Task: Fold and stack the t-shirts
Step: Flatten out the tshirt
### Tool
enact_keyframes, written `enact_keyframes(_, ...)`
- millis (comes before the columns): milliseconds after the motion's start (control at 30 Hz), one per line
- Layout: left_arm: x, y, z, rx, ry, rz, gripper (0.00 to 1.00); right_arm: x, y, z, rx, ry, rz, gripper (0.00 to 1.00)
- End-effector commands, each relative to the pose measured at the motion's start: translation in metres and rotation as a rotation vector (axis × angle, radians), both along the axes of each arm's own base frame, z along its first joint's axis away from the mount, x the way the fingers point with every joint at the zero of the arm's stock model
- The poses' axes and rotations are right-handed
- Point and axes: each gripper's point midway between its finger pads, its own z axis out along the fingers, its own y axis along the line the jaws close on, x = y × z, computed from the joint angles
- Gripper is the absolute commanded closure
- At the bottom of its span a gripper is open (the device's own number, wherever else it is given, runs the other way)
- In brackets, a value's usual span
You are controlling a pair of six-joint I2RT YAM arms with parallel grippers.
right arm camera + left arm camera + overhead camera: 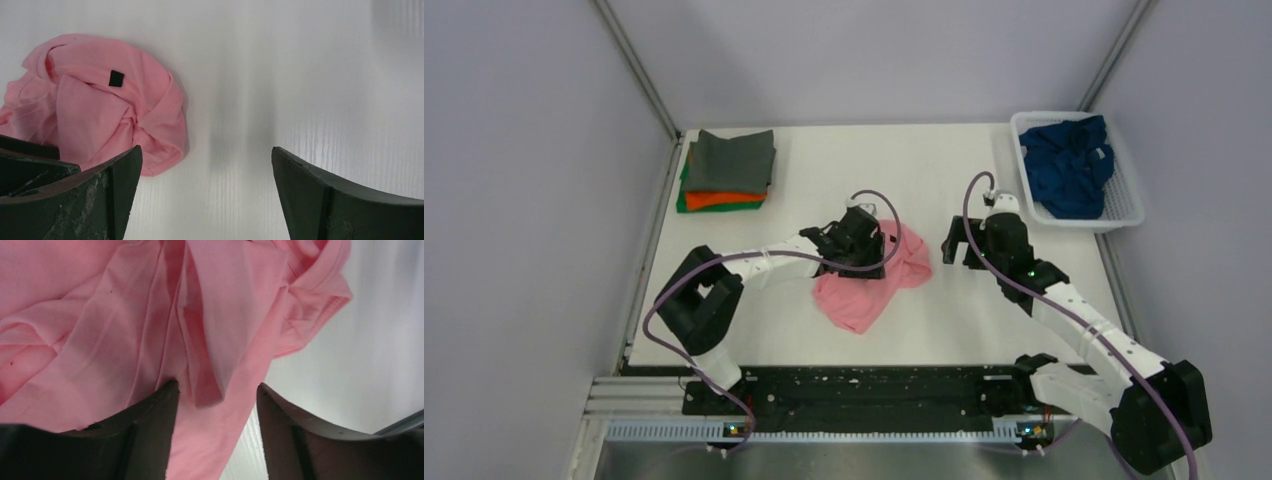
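The pink t-shirt's ribbed collar (922, 268) (164, 120) lies uncovered at the t-shirt's edge. My right gripper will next go down and to the left in the top view onto it.
A crumpled pink t-shirt (864, 295) lies in the middle of the table. My left gripper (864, 245) is open right over it, its jaws apart with a fold of pink cloth (210, 340) between them. My right gripper (959, 250) is open and empty above bare table just right of the shirt, which shows at the left of the right wrist view (100, 110). A folded stack stands at the far left: dark grey t-shirt (732, 160) on top, orange (724, 199) and green (686, 200) below. A navy t-shirt (1069, 165) lies bunched in the basket.
The white lattice basket (1129, 215) stands at the far right corner. Grey walls close in the table on the left, back and right. The arm bases and a black rail (854, 395) run along the near edge.
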Motion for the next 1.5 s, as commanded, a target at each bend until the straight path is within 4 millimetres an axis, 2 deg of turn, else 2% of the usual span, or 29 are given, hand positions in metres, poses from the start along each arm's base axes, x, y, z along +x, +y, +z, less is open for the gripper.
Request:
enact_keyframes(0, 0.006, -0.010, 0.003, -0.009, 0.001, -0.002, 0.42, 0.008, -0.002, 0.007, 0.012, -0.035, -0.027, 0.01)
enact_keyframes(167, 0.001, -0.016, -0.002, -0.035, 0.023, 0.014, 0.50, 0.009, -0.011, 0.005, -0.023, -0.020, -0.068, 0.01)
enact_keyframes(300, -0.001, -0.022, 0.002, -0.044, 0.008, 0.002, 0.52, 0.009, -0.007, 0.003, -0.012, -0.013, -0.053, 0.01)
enact_keyframes(400, 0.002, -0.023, 0.001, -0.035, 0.000, 0.008, 0.59, 0.009, -0.002, 0.001, 0.000, -0.005, -0.029, 0.01)
enact_keyframes(467, 0.003, -0.024, -0.003, -0.028, 0.007, 0.010, 0.68, 0.009, 0.004, -0.001, 0.009, 0.002, 0.006, 0.01)
enact_keyframes(533, 0.003, -0.025, -0.008, -0.022, 0.016, 0.010, 0.87, 0.008, 0.013, -0.004, 0.025, 0.009, 0.053, 0.01)
enact_keyframes(567, 0.003, -0.026, -0.008, -0.021, 0.019, 0.006, 1.00, 0.008, 0.018, -0.005, 0.037, 0.012, 0.079, 0.01)
enact_keyframes(600, 0.004, -0.027, -0.008, -0.023, 0.019, 0.008, 1.00, 0.008, 0.023, -0.007, 0.049, 0.015, 0.104, 0.01)
enact_keyframes(733, 0.005, -0.024, 0.010, -0.065, -0.027, 0.033, 1.00, 0.008, 0.042, -0.019, 0.091, 0.053, 0.192, 0.03)
enact_keyframes(800, 0.006, -0.015, 0.033, -0.101, -0.088, 0.061, 1.00, 0.008, 0.050, -0.031, 0.116, 0.092, 0.212, 0.05)
enact_keyframes(900, 0.004, 0.008, 0.057, -0.104, -0.156, 0.130, 1.00, 0.010, 0.061, -0.048, 0.159, 0.158, 0.227, 0.13)
enact_keyframes(1000, 0.002, 0.038, 0.084, -0.104, -0.240, 0.221, 1.00, 0.010, 0.074, -0.065, 0.188, 0.237, 0.260, 0.27)
enact_keyframes(1167, -0.005, 0.087, 0.118, -0.123, -0.379, 0.348, 1.00, 0.016, 0.085, -0.095, 0.175, 0.300, 0.260, 0.36)
enact_keyframes(1233, -0.009, 0.105, 0.131, -0.130, -0.423, 0.394, 1.00, 0.013, 0.092, -0.106, 0.182, 0.336, 0.280, 0.49)
enact_keyframes(1300, -0.012, 0.122, 0.143, -0.132, -0.465, 0.441, 1.00, 0.012, 0.102, -0.107, 0.200, 0.343, 0.305, 0.71)
enact_keyframes(1433, -0.016, 0.142, 0.168, -0.151, -0.532, 0.490, 1.00, 0.013, 0.117, -0.093, 0.207, 0.320, 0.349, 0.99)
enact_keyframes(1467, -0.017, 0.147, 0.173, -0.152, -0.544, 0.501, 1.00, 0.014, 0.118, -0.086, 0.209, 0.302, 0.348, 1.00)
